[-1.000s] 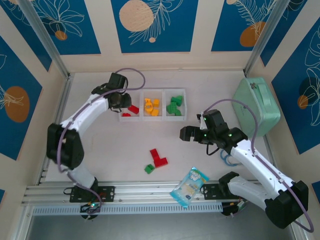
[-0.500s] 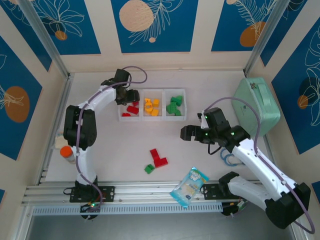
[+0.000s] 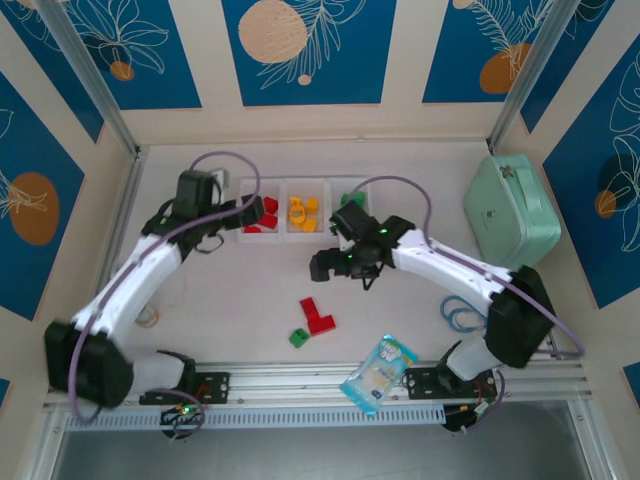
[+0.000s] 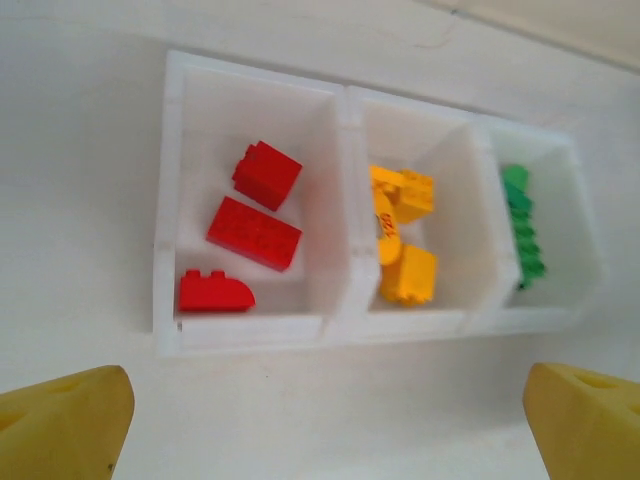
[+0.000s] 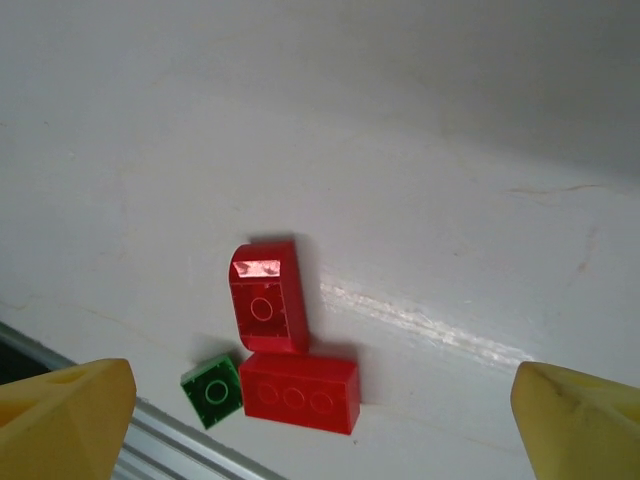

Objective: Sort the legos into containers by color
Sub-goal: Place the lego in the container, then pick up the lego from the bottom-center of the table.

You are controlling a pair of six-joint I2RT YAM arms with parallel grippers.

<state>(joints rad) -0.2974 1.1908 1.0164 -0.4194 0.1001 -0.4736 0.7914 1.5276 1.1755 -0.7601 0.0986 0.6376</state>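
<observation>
Next, my right gripper moves down and back onto the rounded end of the red lego, since that end lies below it, nearer my base.
The containers are three joined white bins at the back middle. In the left wrist view the left bin holds three red legos, the middle one yellow-orange legos, the right one green legos. My left gripper hangs open just before the bins, nothing between its yellow fingertips. Two red legos and a small green one lie loose on the table. My right gripper stands open above them.
A mint-green case stands at the right wall. A blue-white snack packet lies on the front rail. A blue stethoscope lies at the right. My right arm crosses the green bin.
My left gripper has opened and drawn back left from over the red bin. My right arm has swung left, from mid-right to above the loose legos.
</observation>
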